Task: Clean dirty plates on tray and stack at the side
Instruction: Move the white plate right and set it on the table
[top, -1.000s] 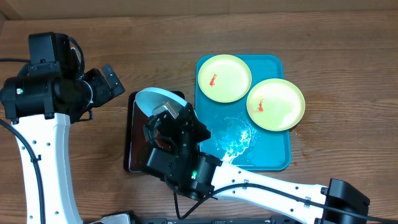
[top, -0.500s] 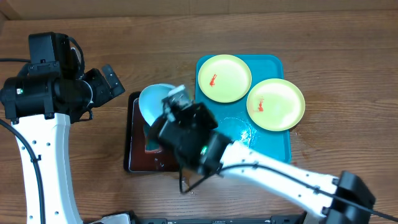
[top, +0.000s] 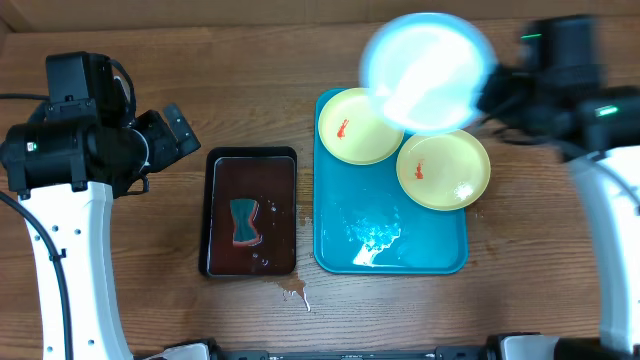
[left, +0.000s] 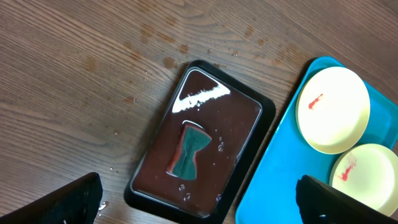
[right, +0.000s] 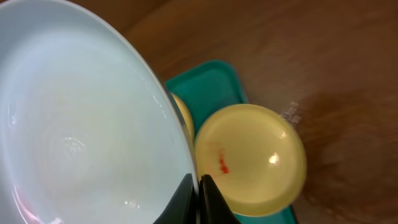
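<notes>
The clear wood beside the turquoise tray is below my right gripper and back from it, so I should move the gripper down and back to let go of the plate.
My right gripper (right: 198, 186) is shut on the rim of the pale blue-white plate (right: 81, 137). That plate (top: 428, 72) hangs blurred in the air above the far end of the turquoise tray (top: 420, 245), with the right gripper (top: 488, 92) at its right edge. Two yellow-green plates (top: 345, 132) (top: 445, 170) with red smears lie on the tray, the left one partly hidden by the lifted plate. My left gripper (left: 199, 208) is open and holds nothing. It hovers over the table to the left, the left gripper (top: 172, 132) well apart from the plates.
A dark tray (top: 212, 215) of brownish water with a teal sponge (top: 245, 222) in it sits left of the turquoise tray. Water pools in the turquoise tray (top: 375, 240). A small spill (top: 293, 290) marks the wood near the front. A cardboard wall runs along the back.
My right arm has swung the blue-white plate from over the dark tray up and to the right, above the turquoise tray's far end. The sponge now shows. My left arm has not moved.
</notes>
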